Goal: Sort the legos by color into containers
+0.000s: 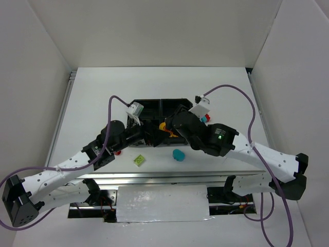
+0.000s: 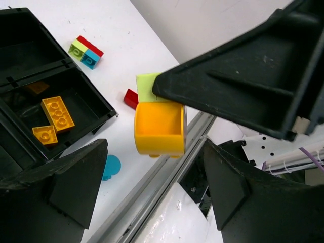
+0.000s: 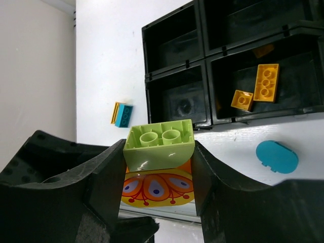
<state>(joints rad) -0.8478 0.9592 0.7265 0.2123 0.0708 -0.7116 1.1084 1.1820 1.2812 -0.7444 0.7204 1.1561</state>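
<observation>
I will carry the lime green brick outward with my right gripper and release it over the black tray's empty section beyond the yellow bricks, as their section already holds another color.
My right gripper (image 3: 159,154) is shut on a stack of two legos, a lime green brick (image 3: 159,144) on a rounded yellow-orange brick (image 3: 158,190) with a printed pattern. It holds them in the air just in front of the black tray (image 1: 154,109). The left wrist view shows this yellow brick (image 2: 159,129) level with the tips of my left gripper (image 2: 154,149). That gripper is open, with a gap on each side of the brick. Two yellow bricks (image 3: 266,81) lie in one of the containers. On the table are a cyan rounded brick (image 1: 178,154), a green brick (image 1: 139,160) and a red brick (image 2: 130,98).
A cluster of green, cyan and red bricks (image 2: 86,52) lies to the right of the tray. A cyan brick joined to a yellow one (image 3: 122,114) sits left of the tray in the right wrist view. A metal rail (image 1: 154,177) runs along the table's near edge.
</observation>
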